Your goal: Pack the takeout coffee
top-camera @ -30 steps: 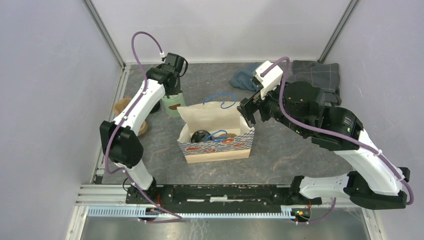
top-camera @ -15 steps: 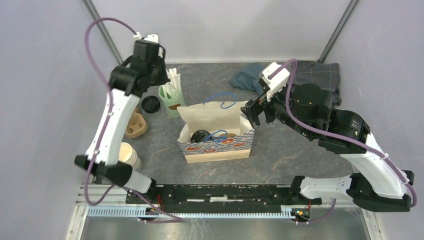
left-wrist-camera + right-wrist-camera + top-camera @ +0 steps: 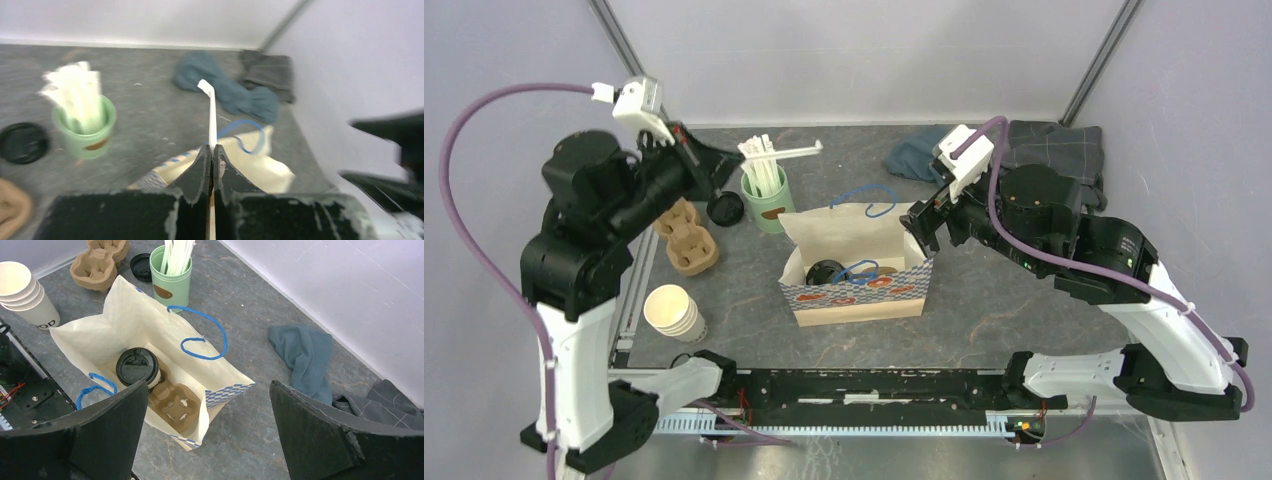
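The stick in my left gripper moves toward the bag's opening, below the gripper and to its right in the top view, next. Then it comes down and is released.
The takeout coffee [image 3: 137, 366], a white cup with a black lid, stands in a brown cardboard carrier [image 3: 176, 404] inside the open paper bag [image 3: 131, 322] with blue handles. From above, only its lid [image 3: 824, 272] shows in the bag [image 3: 849, 235]. My left gripper [image 3: 727, 167] hangs above the back left of the table, shut on one white stick [image 3: 782, 153] that points right over the mint-green mug [image 3: 766, 203]. In the left wrist view the stick [image 3: 212, 117] runs out from between the pressed fingertips [image 3: 213, 149]. My right gripper [image 3: 921, 228] hovers wide open over the bag's right end [image 3: 208, 386].
A loose black lid [image 3: 724, 208] lies left of the mug. Brown cardboard carriers [image 3: 686, 240] and a stack of lidless paper cups [image 3: 674, 312] sit at the left. A blue cloth [image 3: 914, 155] and a grey folded cloth [image 3: 1056, 145] lie at the back right.
My left arm has lifted up and back to the left from the mug, pulling one white stick out with it. The right arm has barely shifted.
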### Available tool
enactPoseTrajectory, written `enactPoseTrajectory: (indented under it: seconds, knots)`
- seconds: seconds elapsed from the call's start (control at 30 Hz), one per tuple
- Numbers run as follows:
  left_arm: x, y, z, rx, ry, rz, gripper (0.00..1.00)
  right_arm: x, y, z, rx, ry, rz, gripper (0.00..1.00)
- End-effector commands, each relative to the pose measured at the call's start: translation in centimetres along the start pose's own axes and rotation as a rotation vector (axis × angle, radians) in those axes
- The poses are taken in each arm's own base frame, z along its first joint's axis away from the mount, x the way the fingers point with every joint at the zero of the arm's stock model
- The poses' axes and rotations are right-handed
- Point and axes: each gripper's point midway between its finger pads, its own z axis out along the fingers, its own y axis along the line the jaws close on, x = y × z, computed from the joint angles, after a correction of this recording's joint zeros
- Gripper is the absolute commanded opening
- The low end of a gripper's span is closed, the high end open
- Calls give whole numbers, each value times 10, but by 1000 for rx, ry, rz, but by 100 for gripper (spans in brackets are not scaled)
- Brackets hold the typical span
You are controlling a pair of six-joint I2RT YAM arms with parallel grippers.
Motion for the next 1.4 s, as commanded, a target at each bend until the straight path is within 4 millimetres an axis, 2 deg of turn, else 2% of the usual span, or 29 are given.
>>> enactPoseTrajectory:
  seconds: [0.0, 0.03, 0.07, 0.2, 0.33, 0.47, 0.6, 0.63, 0.7, 0.8, 0.87, 0.9, 0.97, 1.03, 1.2, 1.37]
  knots:
    - [13, -76, -44, 469, 11, -67, 2, -27, -10, -15, 22, -118, 44, 98]
    - [26, -77, -43, 497, 38, -86, 2, -31, -12, -18, 27, -141, 56, 98]
    - [30, -81, -49, 529, 43, -97, 2, -34, -13, -20, 29, -162, 65, 98]
    - [67, -75, -41, 558, 147, -118, 2, -42, -15, -26, 27, -222, 87, 98]
    - [100, -67, -25, 557, 265, -114, 2, -51, -19, -35, 31, -261, 102, 98]
    - [119, -53, 6, 506, 313, -122, 2, -54, -22, -42, 37, -289, 142, 98]
    - [127, -47, 48, 479, 300, -176, 2, -53, -25, -47, 48, -315, 160, 98]
    - [130, -42, 57, 455, 300, -182, 8, -54, -27, -49, 52, -322, 166, 98]
    - [131, -35, 69, 409, 298, -179, 36, -58, -28, -52, 52, -336, 171, 98]
    - [113, -30, 64, 364, 233, -123, 81, -63, -34, -62, 62, -360, 182, 98]
    - [88, -24, 53, 298, 148, -71, 95, -68, -38, -72, 69, -386, 192, 98]
    - [75, -21, 47, 265, 108, -51, 98, -71, -42, -78, 79, -403, 204, 98]
    - [51, -18, 33, 218, 32, -30, 100, -82, -52, -93, 104, -447, 226, 98]
    - [13, -25, 11, 214, -98, -14, 100, -92, -63, -107, 131, -489, 238, 98]
    - [-73, -52, -51, 299, -448, 30, 100, -119, -94, -146, 231, -594, 279, 98]
    - [-117, -67, -89, 341, -646, 121, 100, -131, -108, -165, 273, -662, 309, 98]
